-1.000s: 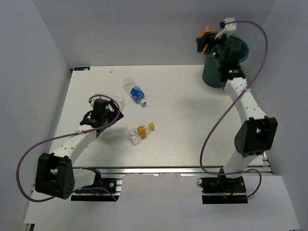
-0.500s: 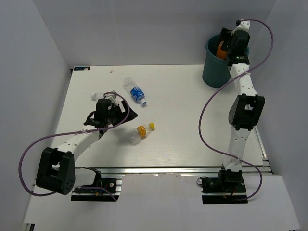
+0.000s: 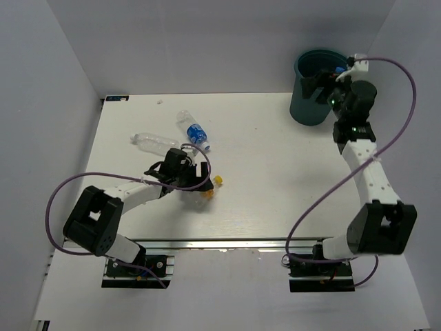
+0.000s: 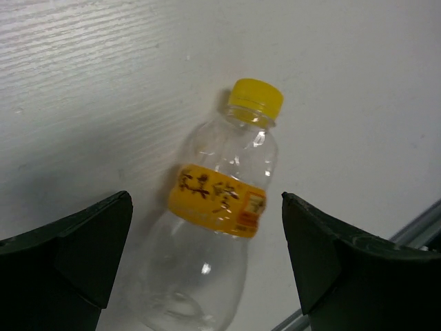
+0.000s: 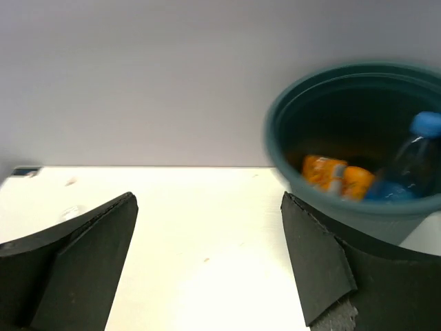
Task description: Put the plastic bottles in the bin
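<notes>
My left gripper lowers onto the orange label next and closes its fingers around it, since the bottle already lies below and between the open fingers.
An orange-labelled clear bottle with a yellow cap lies on the white table. My left gripper is open and straddles it, one finger on each side, not touching; in the top view the left gripper covers most of it. A blue-labelled bottle and a plain clear bottle lie farther back. The dark teal bin stands at the back right. My right gripper is open and empty beside its rim. Inside the bin lie orange bottles and a blue-capped bottle.
Grey walls enclose the table on the left, back and right. An aluminium rail runs along the near edge, and its corner shows in the left wrist view. Purple cables loop from both arms.
My right gripper carried an orange bottle over the bin, let it go inside, and now stands open. My left gripper moved right from the plain clear bottle to the orange-labelled one.
</notes>
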Robot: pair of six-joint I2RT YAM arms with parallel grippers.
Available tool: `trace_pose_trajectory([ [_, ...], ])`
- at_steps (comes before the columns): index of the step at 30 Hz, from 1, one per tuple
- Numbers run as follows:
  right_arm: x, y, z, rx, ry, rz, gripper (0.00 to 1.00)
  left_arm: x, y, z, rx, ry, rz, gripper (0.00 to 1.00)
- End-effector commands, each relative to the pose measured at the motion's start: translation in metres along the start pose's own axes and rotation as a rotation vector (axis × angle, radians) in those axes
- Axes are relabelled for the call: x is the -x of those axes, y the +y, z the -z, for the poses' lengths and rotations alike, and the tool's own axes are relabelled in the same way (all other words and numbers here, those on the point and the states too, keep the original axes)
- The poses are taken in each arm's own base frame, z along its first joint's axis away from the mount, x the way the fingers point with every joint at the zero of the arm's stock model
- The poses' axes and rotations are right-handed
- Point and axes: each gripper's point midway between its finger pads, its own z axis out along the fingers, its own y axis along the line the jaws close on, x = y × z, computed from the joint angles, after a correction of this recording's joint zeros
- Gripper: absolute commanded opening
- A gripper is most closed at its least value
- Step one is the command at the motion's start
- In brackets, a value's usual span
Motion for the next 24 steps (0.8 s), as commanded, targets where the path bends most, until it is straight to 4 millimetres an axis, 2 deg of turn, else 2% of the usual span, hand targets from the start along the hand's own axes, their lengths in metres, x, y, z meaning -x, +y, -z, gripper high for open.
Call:
trace_pose_trajectory([
  [1, -0.004, 0.041, 0.032, 0.125, -0.071, -0.089, 0.89, 0.000, 0.010, -0.004, 0.100, 0.027, -0.070, 0.98],
  [3, -0.017, 0.046, 0.057, 0.129, -0.097, -0.128, 0.89, -0.007, 0.013, -0.006, 0.139, 0.039, -0.082, 0.98],
  [5, -0.031, 0.045, 0.068, 0.102, -0.077, -0.152, 0.89, -0.017, 0.013, -0.007, 0.168, 0.062, -0.106, 0.98],
  [8, -0.061, 0.041, 0.085, 0.057, -0.003, -0.210, 0.89, -0.025, 0.018, -0.009, 0.213, 0.080, -0.115, 0.95],
  [9, -0.077, 0.039, 0.094, 0.045, 0.028, -0.228, 0.89, -0.027, 0.018, -0.009, 0.217, 0.091, -0.117, 0.93],
  [11, -0.093, 0.035, 0.105, 0.025, 0.051, -0.245, 0.89, -0.029, 0.018, -0.009, 0.227, 0.096, -0.118, 0.85],
  [12, -0.094, 0.037, 0.113, 0.022, 0.046, -0.265, 0.89, -0.030, 0.016, -0.009, 0.225, 0.098, -0.118, 0.81],
  [13, -0.114, 0.035, 0.119, 0.020, 0.079, -0.276, 0.89, -0.029, 0.015, -0.009, 0.220, 0.091, -0.117, 0.73],
  [15, -0.122, 0.048, 0.127, 0.092, 0.101, -0.280, 0.89, -0.025, 0.010, -0.008, 0.204, 0.077, -0.113, 0.65],
  [17, -0.134, 0.054, 0.130, 0.134, 0.151, -0.283, 0.89, -0.016, -0.004, -0.004, 0.150, 0.047, -0.130, 0.56],
  [18, -0.138, 0.065, 0.134, 0.194, 0.180, -0.281, 0.89, -0.013, -0.012, -0.002, 0.120, 0.034, -0.144, 0.54],
  [19, -0.142, 0.076, 0.138, 0.270, 0.205, -0.272, 0.89, -0.003, -0.029, 0.003, 0.052, -0.006, -0.169, 0.52],
  [20, -0.140, 0.077, 0.137, 0.275, 0.193, -0.268, 0.89, 0.001, -0.038, 0.007, 0.013, -0.025, -0.180, 0.51],
  [22, -0.144, 0.107, 0.148, 0.452, 0.240, -0.283, 0.89, 0.012, -0.062, 0.014, -0.085, -0.077, -0.220, 0.50],
  [23, -0.143, 0.116, 0.150, 0.519, 0.239, -0.275, 0.89, 0.017, -0.079, 0.025, -0.158, -0.107, -0.254, 0.50],
  [24, -0.147, 0.138, 0.161, 0.636, 0.277, -0.265, 0.90, 0.018, -0.090, 0.029, -0.199, -0.122, -0.276, 0.49],
])
